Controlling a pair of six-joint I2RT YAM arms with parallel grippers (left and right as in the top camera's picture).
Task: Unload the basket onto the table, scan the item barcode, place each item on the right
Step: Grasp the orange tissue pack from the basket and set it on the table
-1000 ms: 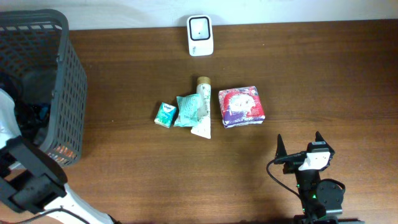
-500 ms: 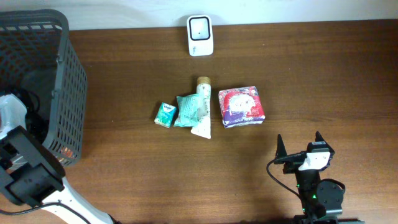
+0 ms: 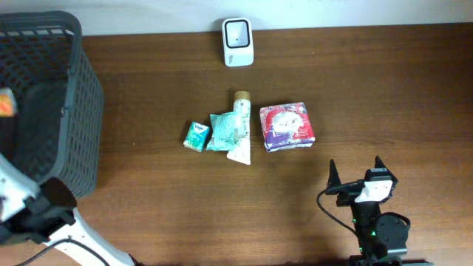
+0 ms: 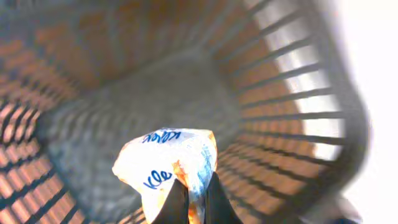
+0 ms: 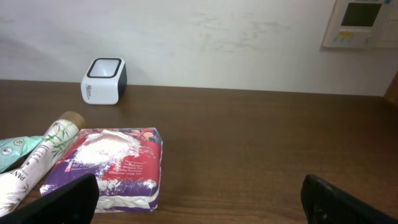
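Note:
I will next lift my left gripper over the basket's side and lower it to the tabletop (image 3: 180,118) beside the smaller teal packet to let go, because that spot is empty.
My left gripper (image 4: 194,180) is shut on a crumpled white and orange packet (image 4: 168,163) with blue lettering, held over the inside of the dark mesh basket (image 4: 292,93). From overhead only an orange bit of the packet (image 3: 6,102) shows, at the left edge above the basket (image 3: 81,96). The white barcode scanner (image 3: 238,42) stands at the table's far edge, also in the right wrist view (image 5: 104,80). My right gripper (image 3: 355,166) rests open near the front edge, with nothing between its fingers (image 5: 62,199).
In the middle of the table lie a red and purple pack (image 3: 287,126), a bamboo-print tube (image 3: 239,125) and two teal packets (image 3: 196,136). The red pack (image 5: 112,165) lies just ahead of the right gripper, to its left.
The left gripper has shut on the packet inside the basket and raised it. The left arm has shifted down and left in the overhead view. The right arm has not moved.

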